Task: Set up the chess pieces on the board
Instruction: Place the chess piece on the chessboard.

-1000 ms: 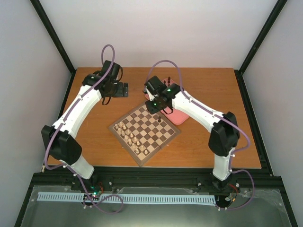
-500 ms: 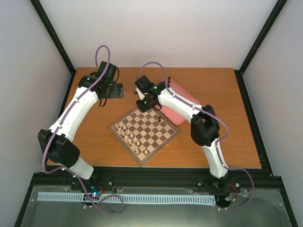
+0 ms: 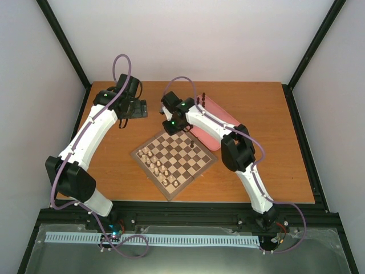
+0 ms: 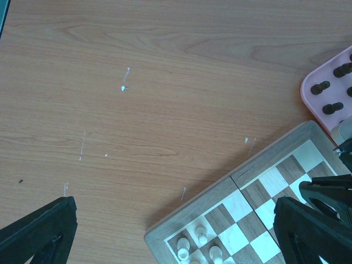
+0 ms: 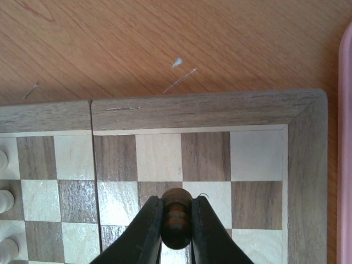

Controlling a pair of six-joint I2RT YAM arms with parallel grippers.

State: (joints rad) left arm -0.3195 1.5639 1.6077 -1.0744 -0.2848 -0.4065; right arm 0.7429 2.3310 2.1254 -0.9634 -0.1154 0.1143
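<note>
Next, my right gripper lowers the piece toward the board's border (image 5: 203, 110), onto the empty dark square (image 5: 206, 157) below it beside the light corner square, and releases it.
The board (image 3: 177, 157) lies turned like a diamond at the table's middle. My right gripper (image 3: 173, 127) hovers over its far corner, shut on a dark brown chess piece (image 5: 176, 217), which is held above the squares near the board's border (image 5: 203, 110). One dark chess piece (image 3: 193, 144) stands on the board's right side. Several more dark pieces (image 3: 200, 100) stand in the pink tray; five of them show in the left wrist view (image 4: 322, 87). My left gripper (image 3: 135, 108) is open and empty over bare table left of the board; its fingers (image 4: 38, 231) are spread wide.
The pink tray (image 3: 212, 127) lies against the board's far right edge and shows in the left wrist view (image 4: 313, 102). Pale cream chessmen (image 3: 155, 162) fill the board's left rows, and a few show in the left wrist view (image 4: 201, 237). Bare wood surrounds the board.
My right gripper has moved left from the tray side to the board's far corner with the dark piece, its elbow folding inward. My left arm has drawn back a little to the left.
</note>
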